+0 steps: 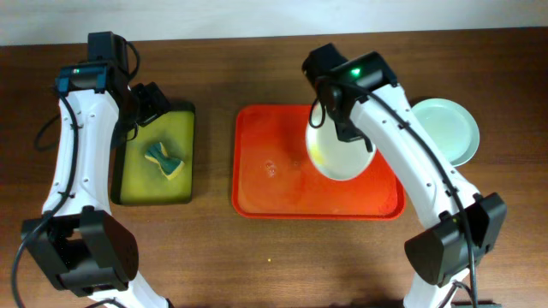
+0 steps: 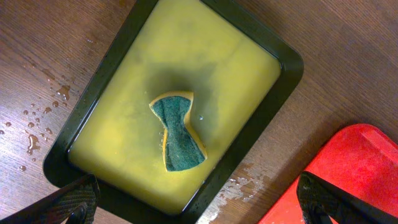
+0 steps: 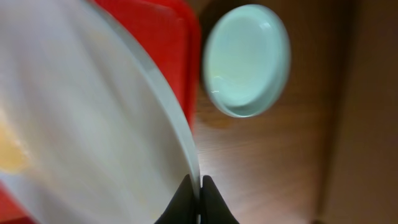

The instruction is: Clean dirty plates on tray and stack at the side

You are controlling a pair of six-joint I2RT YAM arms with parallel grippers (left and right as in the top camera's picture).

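The mint-blue plate is below, toward the right in the overhead view. My right gripper should move there next, lower the white plate and release it stacked.
My right gripper is shut on the rim of a white plate and holds it tilted above the right part of the red-orange tray. The plate has a yellowish smear at its left in the right wrist view. A pale mint-blue plate lies on the table right of the tray and shows in the right wrist view. My left gripper is open and empty above the far edge of the small yellow-green tray. A third plate is not visible.
The black-rimmed yellow-green tray holds yellow liquid and a green-and-yellow sponge, also in the left wrist view. Water drops lie on the wood beside it. The red tray's corner is near my left gripper.
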